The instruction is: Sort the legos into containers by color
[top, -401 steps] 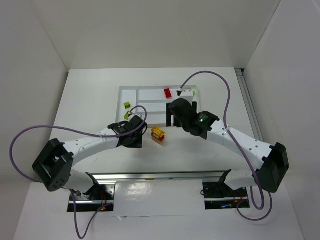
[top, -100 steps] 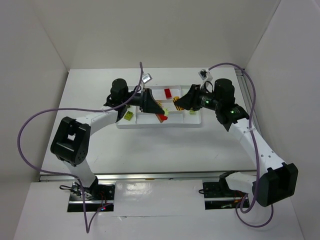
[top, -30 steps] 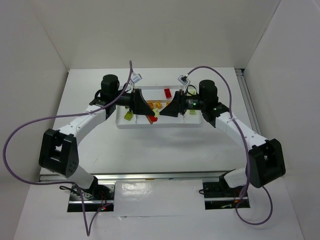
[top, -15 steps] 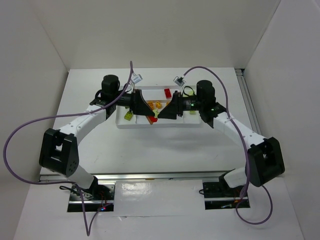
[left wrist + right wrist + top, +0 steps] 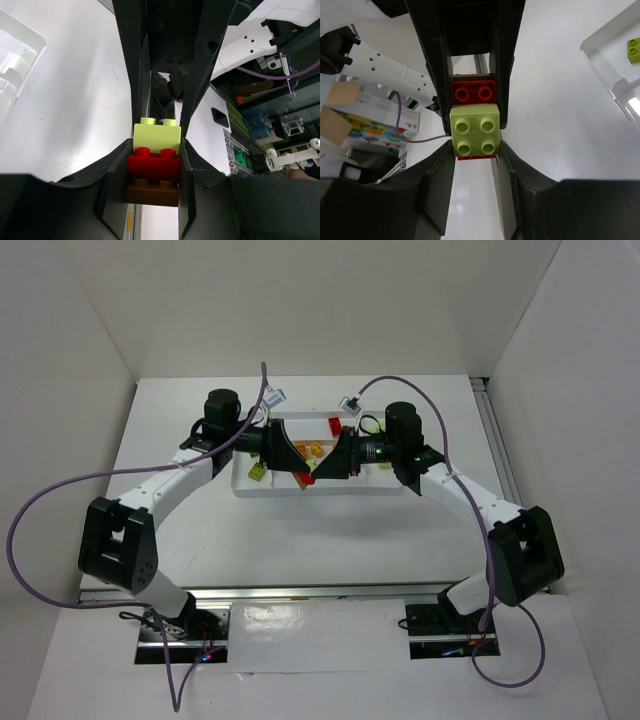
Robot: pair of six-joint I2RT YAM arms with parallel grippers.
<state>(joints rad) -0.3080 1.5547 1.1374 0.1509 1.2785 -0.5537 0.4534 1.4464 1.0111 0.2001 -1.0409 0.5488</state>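
Observation:
The tray's lime section [image 5: 384, 474] lies below and to my right gripper's right in the top view, so it will pull away, tilt down and release over that section.
Both grippers meet in mid-air over the front rim of the white tray [image 5: 370, 488]. My left gripper [image 5: 155, 152] [image 5: 297, 469] is shut on a stacked block: a brown lego [image 5: 152, 194] under a red lego [image 5: 153, 165] [image 5: 307, 479]. A lime green lego [image 5: 156, 137] [image 5: 475, 132] tops that stack. My right gripper [image 5: 475, 146] [image 5: 323, 470] is shut on the lime one, facing the left gripper. The red lego [image 5: 473, 92] shows just behind the lime one in the right wrist view.
In the tray lie a lime lego [image 5: 257, 470] at the left, orange legos [image 5: 311, 450] in the middle, a red lego [image 5: 333, 425] at the back and a lime one [image 5: 383, 463] at the right. A tray corner [image 5: 607, 60] holds a lime lego [image 5: 634, 49].
My right gripper has slid left toward the left gripper and closed on the lime lego. The left arm has risen with the stack.

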